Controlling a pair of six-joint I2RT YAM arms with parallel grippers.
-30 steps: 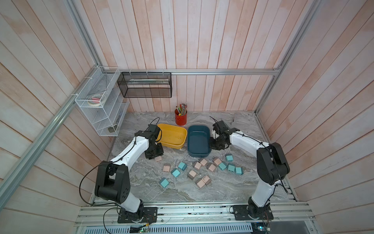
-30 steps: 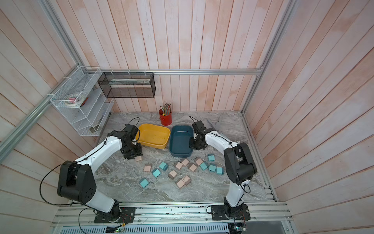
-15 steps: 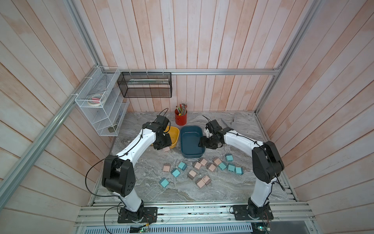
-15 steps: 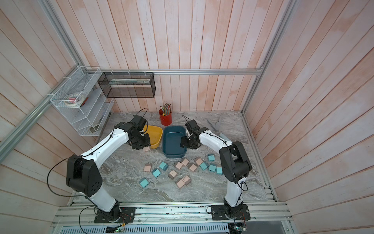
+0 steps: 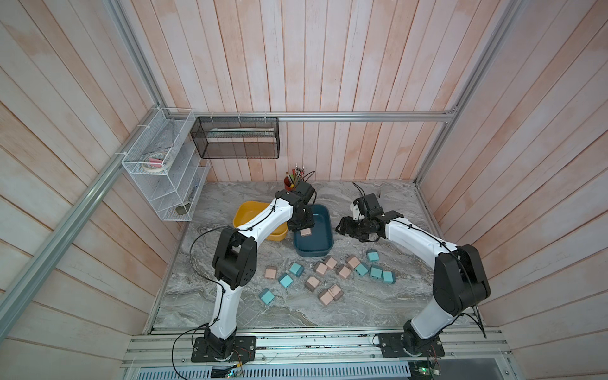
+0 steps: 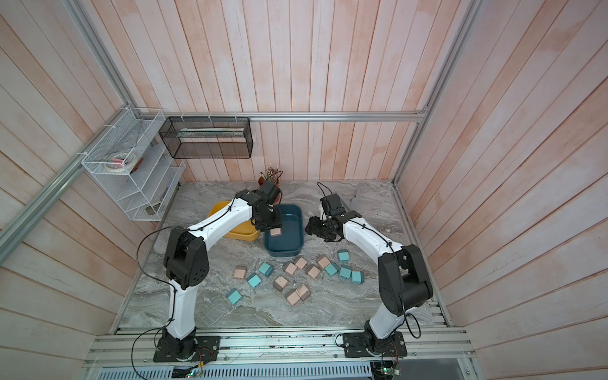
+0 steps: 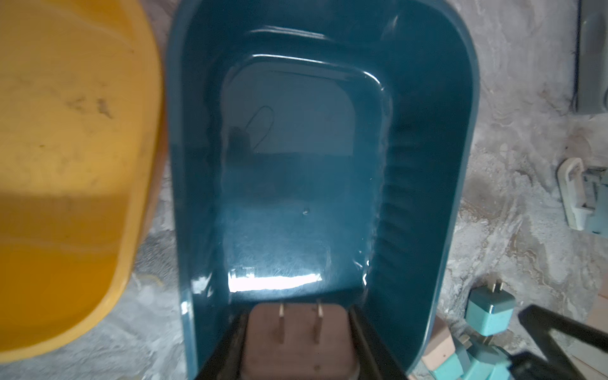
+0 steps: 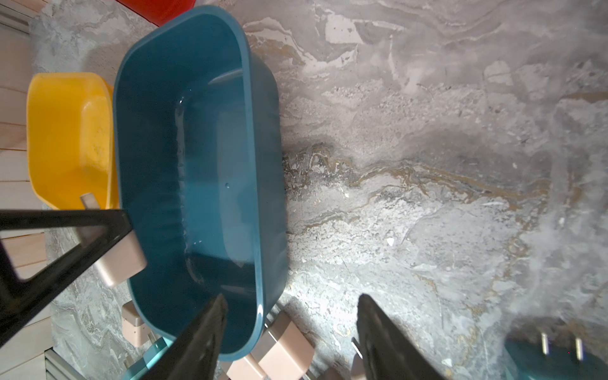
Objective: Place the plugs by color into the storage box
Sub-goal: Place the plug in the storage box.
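The pink plug comes down between the blue storage box's sides and leaves my left gripper next, as the box's bare bottom lies below the gripper.
My left gripper [image 5: 304, 229] [image 6: 275, 229] [image 7: 297, 324] is shut on a pink plug [image 5: 306, 232] [image 7: 297, 342], prongs pointing ahead, above the near end of the blue storage box [image 5: 313, 253] [image 7: 427, 164]. A yellow storage box [image 5: 250, 212] [image 7: 65, 148] sits just left of the blue one. The blue box's inside looks bare. My right gripper [image 5: 342, 227] [image 8: 292, 299] stands open with nothing in it, just right of the blue box [image 8: 263, 98]. Several pink plugs [image 5: 320, 268] and teal plugs [image 5: 375, 271] lie loose on the marble in front.
A red pen cup [image 5: 289, 186] stands behind the boxes. A white wire shelf [image 5: 164, 184] and a black mesh basket [image 5: 237, 138] hang on the walls at the back left. A teal plug [image 8: 556, 355] lies close to my right gripper.
My left arm has carried the pink plug from in front of the yellow box's left end to above the blue box. My right gripper has opened and drawn back from the blue box's rim.
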